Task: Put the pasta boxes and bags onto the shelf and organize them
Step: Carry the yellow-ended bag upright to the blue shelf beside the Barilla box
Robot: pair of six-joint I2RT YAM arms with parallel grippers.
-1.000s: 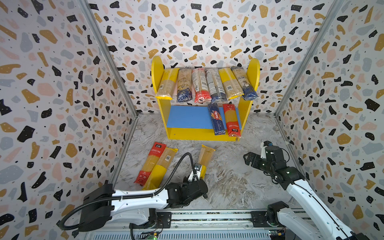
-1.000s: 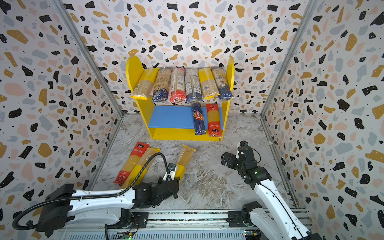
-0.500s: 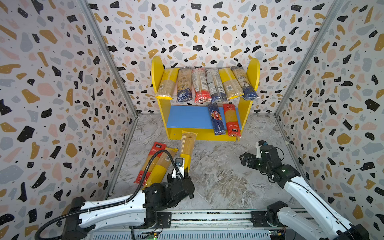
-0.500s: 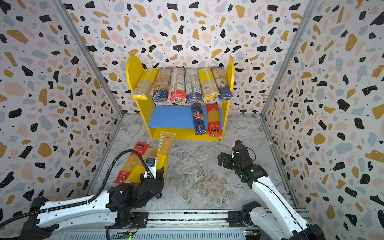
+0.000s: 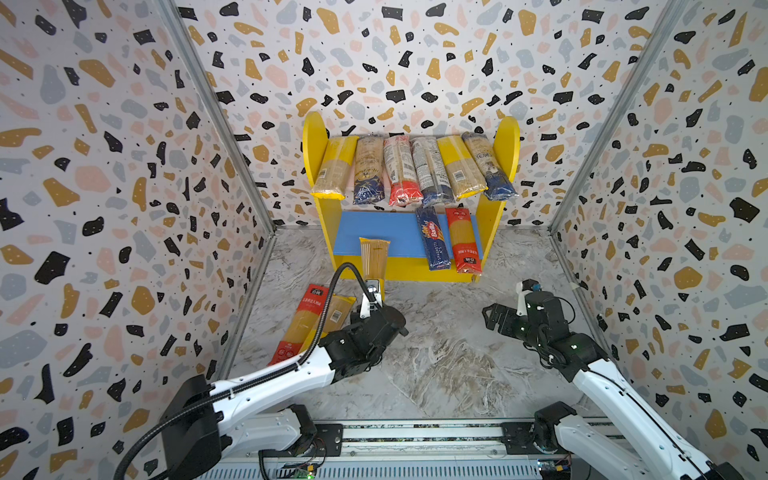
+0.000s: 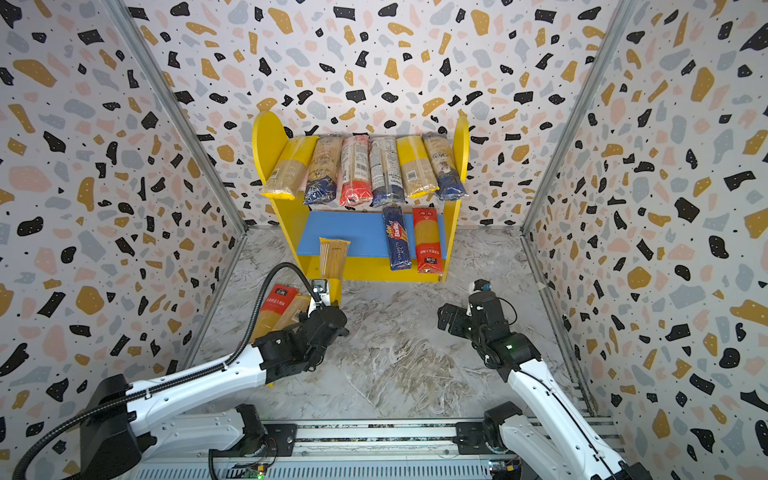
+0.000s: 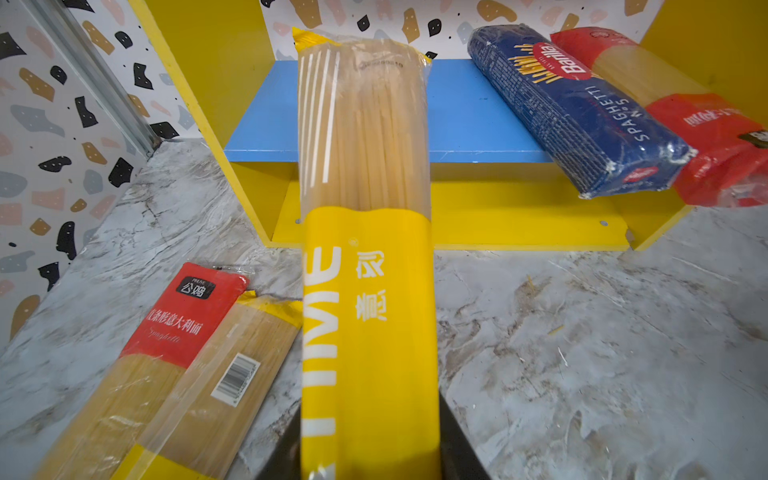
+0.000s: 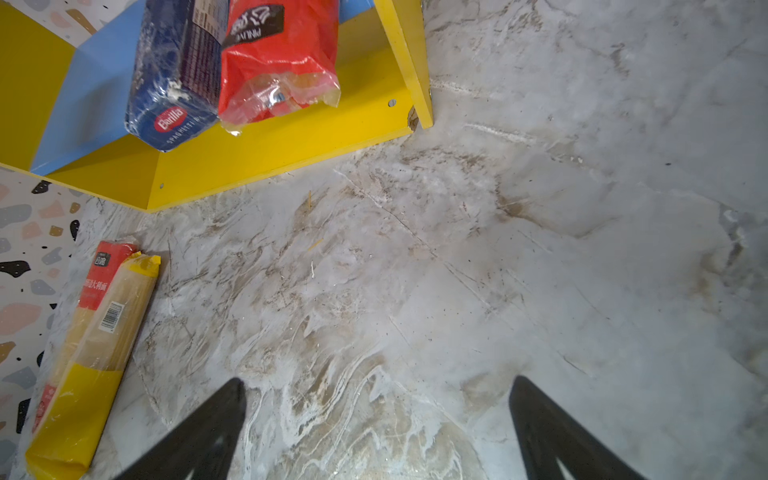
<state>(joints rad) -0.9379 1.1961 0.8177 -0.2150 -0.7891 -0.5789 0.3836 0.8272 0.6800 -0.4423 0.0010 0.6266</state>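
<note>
Next, my left gripper moves outward toward the blue Barilla pack (image 5: 432,239) and lets go of the spaghetti pack on the blue board beside it, as that part of the board is bare.
My left gripper (image 5: 372,296) (image 6: 323,293) (image 7: 370,440) is shut on the yellow end of a long spaghetti pack (image 5: 374,257) (image 6: 333,257) (image 7: 365,145). The pack's clear end points at the left part of the blue lower board (image 7: 257,124) of the shelf (image 5: 316,141) (image 6: 268,137) (image 8: 270,153). Several packs (image 5: 399,170) fill the upper board. A blue Barilla pack (image 5: 432,239) (image 7: 573,116) and a red pack (image 5: 463,241) lie on the right of the lower board. My right gripper (image 5: 496,318) (image 6: 449,318) (image 8: 376,386) hangs open over bare floor.
Two packs lie side by side on the marble floor at the left, one red-ended (image 5: 305,320) (image 7: 174,316) and one yellow-ended (image 5: 334,313) (image 7: 216,374) (image 8: 104,332). Patterned walls close in left, right and back. The rail (image 5: 415,434) runs along the front.
The left arm has lifted the yellow-ended pack off the floor, swung left and carried it forward to the shelf's lower board. The right gripper drifted slightly left, still open.
</note>
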